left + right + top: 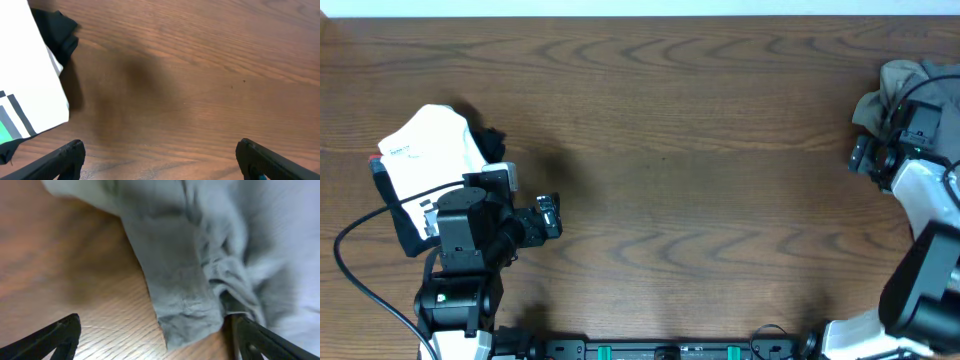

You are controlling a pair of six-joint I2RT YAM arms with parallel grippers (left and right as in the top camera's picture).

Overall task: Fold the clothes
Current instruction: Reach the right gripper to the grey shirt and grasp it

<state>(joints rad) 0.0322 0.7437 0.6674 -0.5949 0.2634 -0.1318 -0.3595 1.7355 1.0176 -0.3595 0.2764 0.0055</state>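
My right gripper moves down and slightly back next, deeper into the heap, then closes on the fold of a grey corner (189,319), which lies between the open fingers.
The clothes (905,85) are a crumpled grey-khaki heap at the far right edge of the table. My right gripper (865,155) hovers at the heap's near left side. In the right wrist view the grey cloth (200,265) fills the upper right, and one hanging corner lies between the open fingers (155,337) without being gripped. My left gripper (552,216) is open and empty over bare wood at the left; its two finger tips (160,157) show wide apart.
A folded white garment with a label (425,165) lies on dark cloth (492,140) at the left, beside my left arm; it also shows in the left wrist view (25,75). The wooden table (700,180) stretches between the arms.
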